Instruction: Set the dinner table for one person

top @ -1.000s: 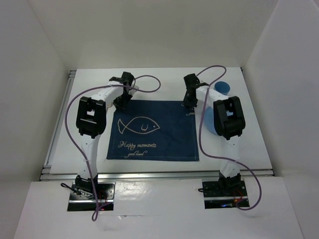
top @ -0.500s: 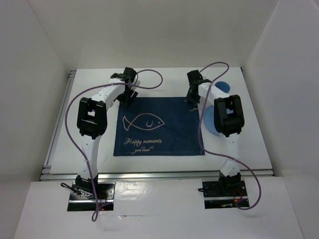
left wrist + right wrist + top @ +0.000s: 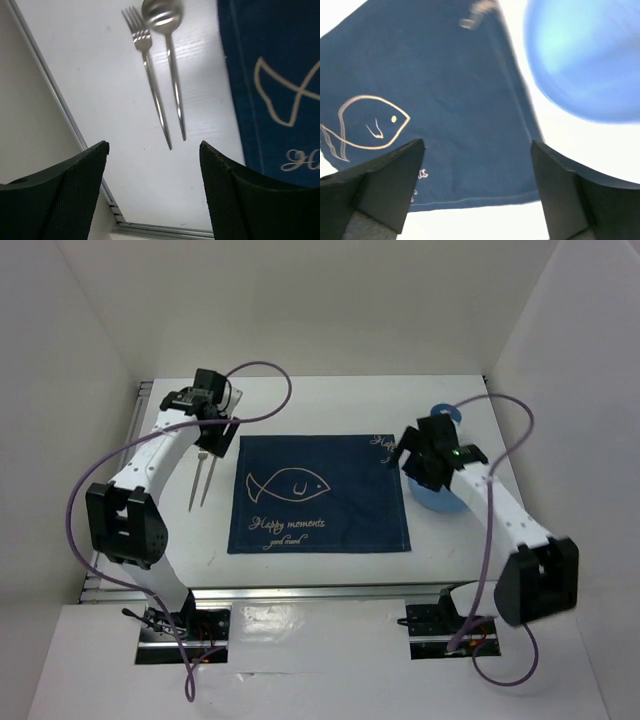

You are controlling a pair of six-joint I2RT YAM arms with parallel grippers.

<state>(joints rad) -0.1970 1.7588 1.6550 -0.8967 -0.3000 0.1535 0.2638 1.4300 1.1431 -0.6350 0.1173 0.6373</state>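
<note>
The right gripper moves back and down, to its right in the top view, next and turns to straddle the plate's near rim (image 3: 448, 509) (image 3: 612, 121), which lies below it there.
The dinner table (image 3: 330, 400) is a white top with silver rails. A navy placemat with a gold fish (image 3: 320, 495) lies flat at its middle. Left of the mat, a silver fork (image 3: 192, 485) and spoon (image 3: 207, 483) lie side by side. My left gripper (image 3: 220, 432) hovers open over their far ends, holding nothing. In the left wrist view the fork (image 3: 150, 75) and spoon (image 3: 172, 75) lie ahead of the open left gripper (image 3: 152, 150). My right gripper (image 3: 420, 462) stands open and empty above the mat's right edge (image 3: 445, 100), beside a blue plate (image 3: 585, 60).
The blue plate (image 3: 440, 502) sits right of the mat, partly under the right arm. A blue cup (image 3: 447, 412) stands behind it near the far right. White walls enclose the table. A metal rail (image 3: 50, 90) runs close to the cutlery on the left.
The mat slid right and flattened. Both grippers opened and left its far corners. The left arm swung out over the cutlery, the right arm out toward the plate.
</note>
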